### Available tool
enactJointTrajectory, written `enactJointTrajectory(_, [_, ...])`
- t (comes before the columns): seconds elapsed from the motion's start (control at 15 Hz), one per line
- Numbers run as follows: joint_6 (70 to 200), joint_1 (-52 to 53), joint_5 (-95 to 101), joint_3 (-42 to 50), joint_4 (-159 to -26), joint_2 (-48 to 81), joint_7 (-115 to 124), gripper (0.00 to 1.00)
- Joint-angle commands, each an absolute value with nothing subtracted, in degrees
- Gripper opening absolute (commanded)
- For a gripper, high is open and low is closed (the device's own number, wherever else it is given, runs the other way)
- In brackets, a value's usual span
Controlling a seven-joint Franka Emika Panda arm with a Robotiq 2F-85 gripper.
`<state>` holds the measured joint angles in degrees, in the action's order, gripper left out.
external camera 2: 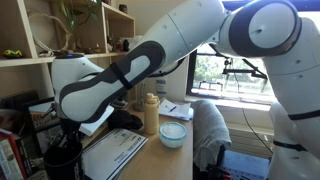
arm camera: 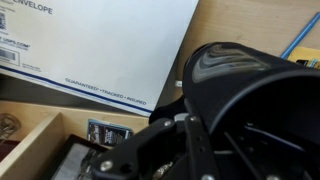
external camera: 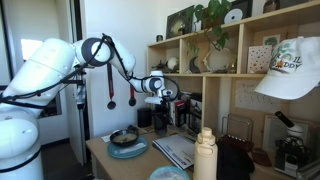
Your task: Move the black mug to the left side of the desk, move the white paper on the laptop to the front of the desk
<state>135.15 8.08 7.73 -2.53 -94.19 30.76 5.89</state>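
The white paper [external camera: 175, 150] lies close beside the mug. Next, my gripper moves almost straight down toward the desk to release the mug.
The black mug [arm camera: 250, 110] fills the right of the wrist view, its opening facing the camera. My gripper [arm camera: 185, 135] is shut on the mug's wall at its left side. In both exterior views the mug [external camera: 160, 116] [external camera 2: 62, 160] hangs under the gripper [external camera: 160, 97], close to the shelf unit. The white paper [external camera: 175, 150] [external camera 2: 115, 152] [arm camera: 100, 45] lies flat on the desk [external camera: 100, 150], and it hides almost all of the laptop beneath it. I cannot tell whether the mug touches the desk.
A blue plate with a dark bowl [external camera: 127, 140] sits near the desk's edge. A cream bottle [external camera: 205, 155] [external camera 2: 151, 115] and a light blue bowl [external camera 2: 172, 135] stand beyond the paper. The wooden shelf unit [external camera: 215, 60] is behind the mug, and a white cap [external camera: 290, 75] hangs on it.
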Motion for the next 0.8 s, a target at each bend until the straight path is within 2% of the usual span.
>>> enactJointTrajectory(0.0, [128.2,9.0,6.4,-2.9,-85.2,37.1,5.2,0.01])
enactJointTrajectory(0.33, [119.8,8.9,3.9,-3.3,-77.4,42.4,5.1,0.01])
enactJointTrajectory(0.4, [118.7,8.7,3.5,-3.2,-76.3,42.8,5.2,0.30])
enactJointTrajectory(0.47, [117.4,8.8,3.5,-2.9,-75.1,43.3,5.5,0.32])
enactJointTrajectory(0.73, [115.0,8.2,3.2,-2.7,-73.2,43.3,5.6,0.60])
